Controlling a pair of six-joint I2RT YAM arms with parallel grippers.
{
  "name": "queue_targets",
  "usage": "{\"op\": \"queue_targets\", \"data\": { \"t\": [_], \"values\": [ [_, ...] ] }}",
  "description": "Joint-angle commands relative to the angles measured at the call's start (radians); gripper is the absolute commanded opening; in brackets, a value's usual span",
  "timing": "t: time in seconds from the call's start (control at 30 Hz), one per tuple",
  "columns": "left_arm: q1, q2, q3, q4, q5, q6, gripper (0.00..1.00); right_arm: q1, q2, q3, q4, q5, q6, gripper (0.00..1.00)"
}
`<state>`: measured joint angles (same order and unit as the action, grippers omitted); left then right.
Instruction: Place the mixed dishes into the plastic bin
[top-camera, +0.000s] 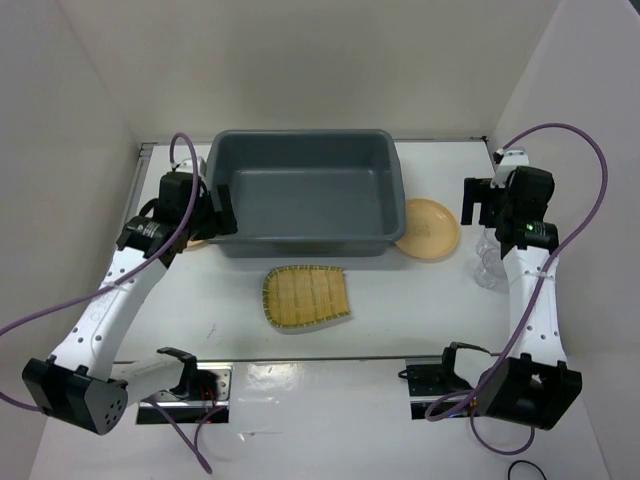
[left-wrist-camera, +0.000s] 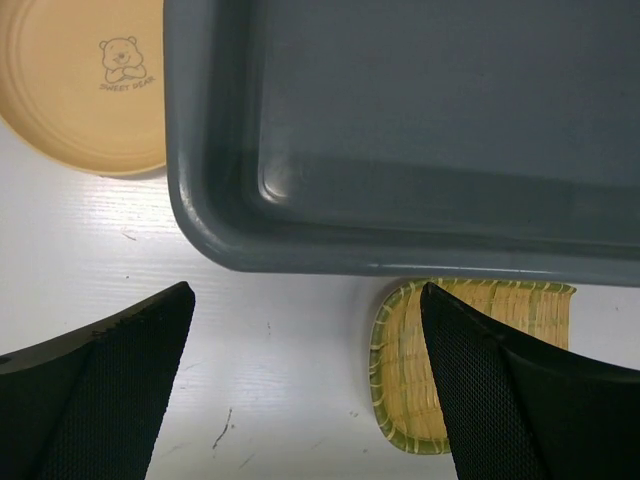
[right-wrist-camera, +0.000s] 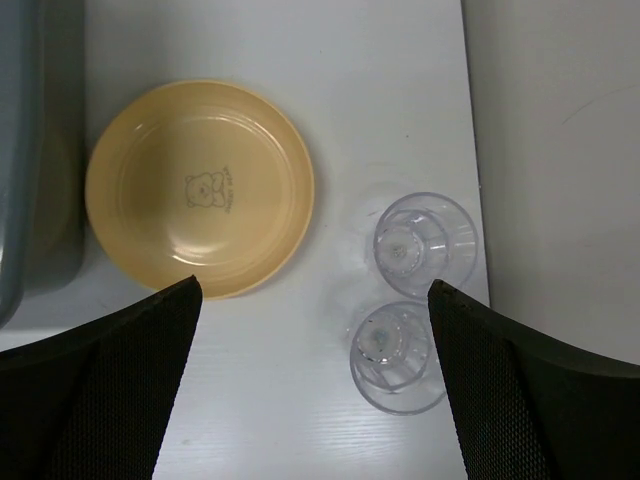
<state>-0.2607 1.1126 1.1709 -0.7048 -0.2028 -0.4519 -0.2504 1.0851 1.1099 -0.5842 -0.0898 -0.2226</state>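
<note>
I need to turn my right gripper next and lower it to the left in the top view onto the tan-orange plate's near rim, because that rim is clear of the bin.
The dark grey plastic bin stands at the table's middle back and holds nothing; its near left corner shows in the left wrist view. One tan-orange plate lies right of the bin and shows in the right wrist view. The other plate lies left of the bin, mostly hidden under my left arm in the top view. The bamboo tray lies in front of the bin. Two clear cups stand near the right edge. My left gripper hovers open over the bin's near left corner. My right gripper hovers open between plate and cups.
White walls close in the table at the left, back and right; the right wall stands close beside the cups. The bin's right wall lies just left of the right plate. Both arm bases sit at the near edge.
</note>
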Motion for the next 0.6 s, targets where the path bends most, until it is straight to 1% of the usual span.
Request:
{"op": "queue_targets", "data": {
  "t": [0.0, 0.07, 0.13, 0.17, 0.23, 0.27, 0.3, 0.33, 0.37, 0.4, 0.43, 0.5, 0.53, 0.57],
  "values": [
    [-0.008, 0.021, 0.05, 0.041, 0.003, -0.016, 1.0, 0.0, 0.041, 0.01, 0.057, 0.032, -0.006, 0.98],
    [-0.008, 0.021, 0.059, 0.041, 0.003, -0.016, 1.0, 0.0, 0.041, 0.01, 0.057, 0.003, -0.038, 0.98],
    [-0.008, 0.021, 0.05, 0.041, 0.003, -0.016, 1.0, 0.013, 0.041, 0.01, 0.023, -0.069, -0.15, 0.98],
    [-0.008, 0.021, 0.05, 0.041, 0.003, -0.016, 1.0, 0.095, 0.053, 0.01, 0.014, -0.045, -0.222, 0.98],
    [-0.008, 0.03, 0.05, 0.041, 0.003, -0.007, 1.0, 0.17, 0.053, -0.025, 0.043, 0.079, -0.196, 0.98],
    [-0.008, 0.03, 0.05, 0.041, 0.003, -0.007, 1.0, 0.186, 0.064, -0.039, 0.066, 0.105, -0.21, 0.98],
    [-0.008, 0.03, 0.05, 0.041, 0.003, 0.004, 1.0, 0.195, 0.085, -0.053, 0.075, 0.088, -0.275, 0.98],
    [-0.008, 0.03, 0.05, 0.041, 0.003, 0.004, 1.0, 0.195, 0.11, -0.065, 0.037, 0.058, -0.318, 0.98],
    [-0.008, 0.03, 0.05, 0.041, 0.003, 0.004, 1.0, 0.236, 0.14, -0.065, 0.003, 0.058, -0.372, 0.98],
    [-0.008, 0.039, 0.05, 0.041, 0.003, 0.013, 1.0, 0.258, 0.212, -0.065, -0.026, 0.067, -0.456, 0.98],
    [-0.008, 0.039, 0.05, 0.031, 0.003, 0.013, 1.0, 0.279, 0.248, -0.055, -0.057, 0.117, -0.477, 0.98],
    [-0.008, 0.02, 0.05, 0.031, -0.009, 0.013, 1.0, 0.293, 0.326, -0.019, -0.057, 0.13, -0.509, 0.98],
    [-0.008, 0.02, 0.05, 0.022, -0.009, 0.004, 1.0, 0.271, 0.337, -0.019, -0.057, 0.104, -0.538, 0.98],
    [-0.008, 0.003, 0.036, 0.022, -0.02, -0.005, 1.0, 0.252, 0.337, -0.019, -0.033, 0.038, -0.57, 0.98]
  ]
}}
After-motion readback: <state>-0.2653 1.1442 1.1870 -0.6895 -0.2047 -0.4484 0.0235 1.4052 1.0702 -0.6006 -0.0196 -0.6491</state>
